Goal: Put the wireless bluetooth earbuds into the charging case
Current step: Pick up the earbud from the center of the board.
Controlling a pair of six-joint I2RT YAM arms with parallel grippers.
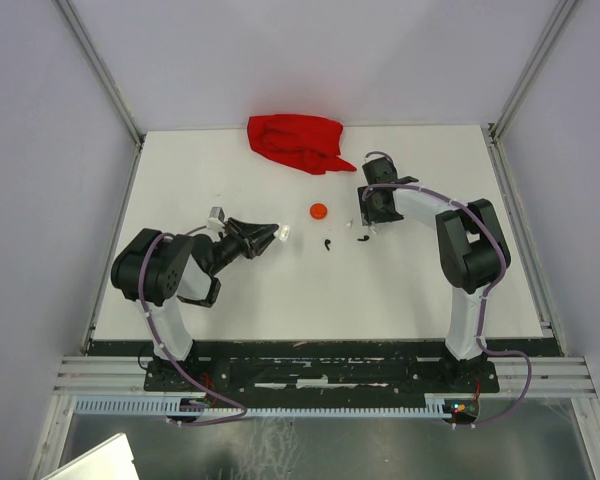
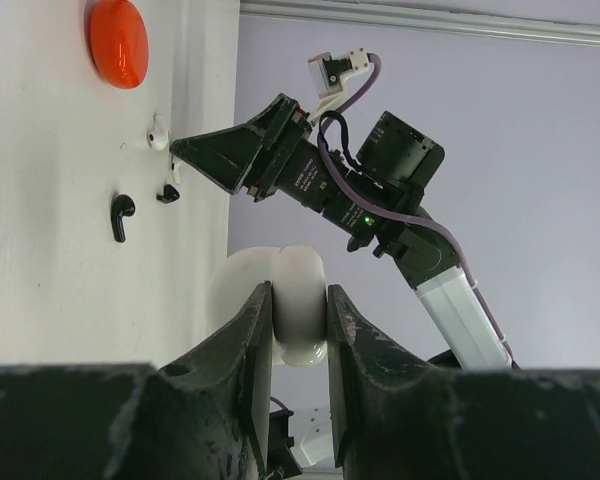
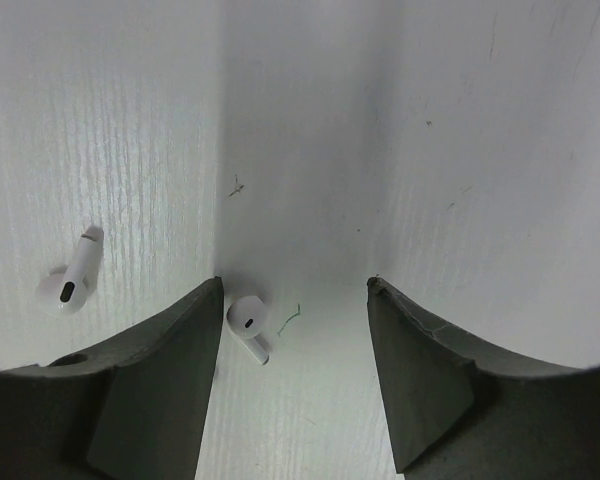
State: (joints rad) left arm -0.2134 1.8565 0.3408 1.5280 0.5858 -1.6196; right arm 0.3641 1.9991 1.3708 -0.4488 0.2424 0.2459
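Observation:
The white earbud lies close against one finger of the robot's right gripper, so the gripper should next shift to the left in the wrist view to centre on the earbud between its fingers.
My left gripper is shut on a white rounded charging case, held just above the table left of centre. My right gripper hangs open, pointing down at the table. A white earbud lies between its fingers, close to the left finger. A second white earbud lies outside that finger. A black earbud lies on the table between the two grippers. Another small black piece lies near the right gripper's tips.
An orange-red round case sits near the table's middle. A crumpled red cloth lies at the back edge. White walls and metal rails close in the table on three sides.

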